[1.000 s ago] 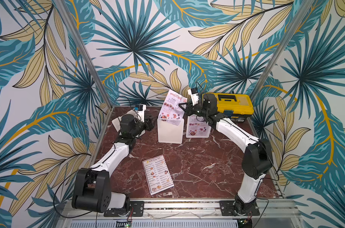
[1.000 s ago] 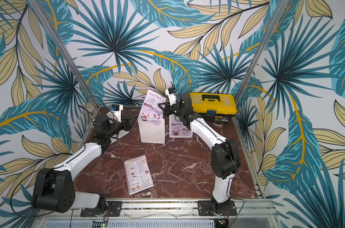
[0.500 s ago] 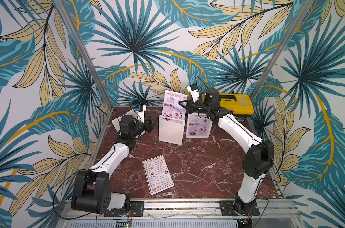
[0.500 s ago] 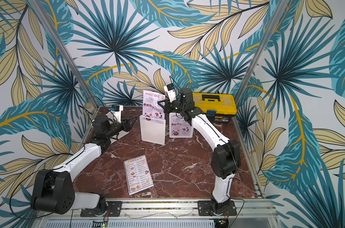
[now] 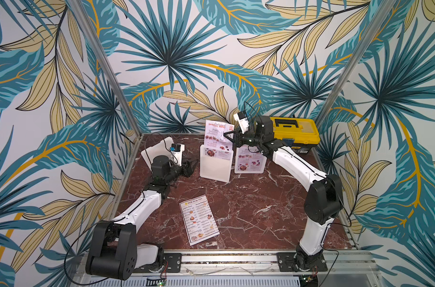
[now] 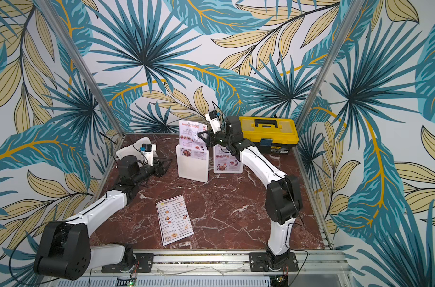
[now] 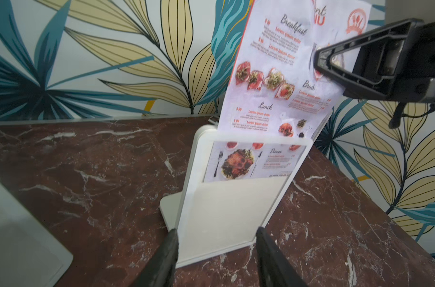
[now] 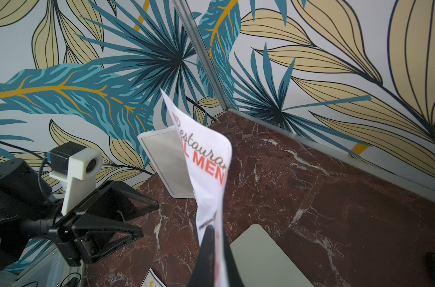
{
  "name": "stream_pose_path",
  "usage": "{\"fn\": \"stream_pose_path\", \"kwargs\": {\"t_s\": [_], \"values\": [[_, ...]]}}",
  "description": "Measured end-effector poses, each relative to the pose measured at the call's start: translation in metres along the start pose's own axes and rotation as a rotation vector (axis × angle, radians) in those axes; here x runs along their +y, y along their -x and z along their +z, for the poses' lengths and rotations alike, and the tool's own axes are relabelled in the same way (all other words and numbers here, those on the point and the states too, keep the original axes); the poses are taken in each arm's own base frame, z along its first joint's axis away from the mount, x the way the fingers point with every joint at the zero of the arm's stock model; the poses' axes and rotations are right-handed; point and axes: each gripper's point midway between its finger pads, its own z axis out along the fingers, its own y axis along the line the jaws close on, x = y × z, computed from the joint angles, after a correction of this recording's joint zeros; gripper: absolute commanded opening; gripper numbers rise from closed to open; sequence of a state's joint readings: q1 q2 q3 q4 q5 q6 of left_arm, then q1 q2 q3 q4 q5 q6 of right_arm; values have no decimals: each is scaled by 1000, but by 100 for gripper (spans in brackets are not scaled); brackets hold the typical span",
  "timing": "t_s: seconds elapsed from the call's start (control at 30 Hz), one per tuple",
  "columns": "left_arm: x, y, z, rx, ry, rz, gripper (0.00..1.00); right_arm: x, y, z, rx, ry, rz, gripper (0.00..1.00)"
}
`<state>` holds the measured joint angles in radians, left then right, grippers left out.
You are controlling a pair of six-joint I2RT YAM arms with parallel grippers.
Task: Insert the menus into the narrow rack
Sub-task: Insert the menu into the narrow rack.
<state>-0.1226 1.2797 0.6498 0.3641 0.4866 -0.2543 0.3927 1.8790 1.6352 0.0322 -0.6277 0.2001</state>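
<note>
The right gripper lowers the sheet deeper inside and releases its edge next, since the rack's open top (image 5: 217, 147) is below the gripper with most of the sheet still above it.
A white narrow rack (image 5: 215, 169) (image 6: 192, 167) (image 7: 236, 206) stands mid-table at the back. A red-titled "SPECIAL MENU" sheet (image 5: 217, 135) (image 6: 190, 133) (image 7: 273, 74) (image 8: 206, 159) stands upright with its lower end inside the rack. My right gripper (image 5: 226, 135) (image 6: 201, 135) (image 8: 216, 238) is shut on that sheet's upper right edge. My left gripper (image 5: 190, 166) (image 6: 165, 165) (image 7: 216, 238) is open, low beside the rack's left side, its fingers (image 7: 169, 251) flanking the rack's near edge. The white "DIM SUM INN" menu (image 5: 199, 222) (image 6: 174, 220) lies flat on the table in front.
A second white holder (image 5: 250, 161) (image 6: 227, 159) with a menu in it stands just right of the rack. A yellow toolbox (image 5: 296, 134) (image 6: 268, 133) sits at the back right. A white panel (image 5: 156, 149) (image 8: 166, 161) leans at the back left.
My right gripper lifted the tilted menu, turned it upright and lowered its bottom end into the rack. The left arm has moved down a little.
</note>
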Motion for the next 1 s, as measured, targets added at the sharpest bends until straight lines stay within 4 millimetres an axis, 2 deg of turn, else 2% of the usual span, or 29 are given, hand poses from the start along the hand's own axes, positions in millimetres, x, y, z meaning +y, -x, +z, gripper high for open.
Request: {"fn": "stream_pose_path", "kwargs": {"t_s": [0.1, 0.17, 0.33, 0.53, 1.0], "values": [[9, -30, -3, 46, 30, -28, 54, 0, -8, 3, 2, 0, 8, 0], [9, -40, -1, 68, 30, -33, 54, 0, -11, 6, -3, 1, 12, 1], [10, -35, 3, 39, 48, -8, 54, -2, -22, 10, -20, -1, 27, 9], [14, -37, 2, 10, 79, 11, 54, -11, -27, 11, -34, -39, 39, 32], [12, -37, 2, -9, 91, 32, 54, -18, -14, 9, -83, -85, 31, 34]]}}
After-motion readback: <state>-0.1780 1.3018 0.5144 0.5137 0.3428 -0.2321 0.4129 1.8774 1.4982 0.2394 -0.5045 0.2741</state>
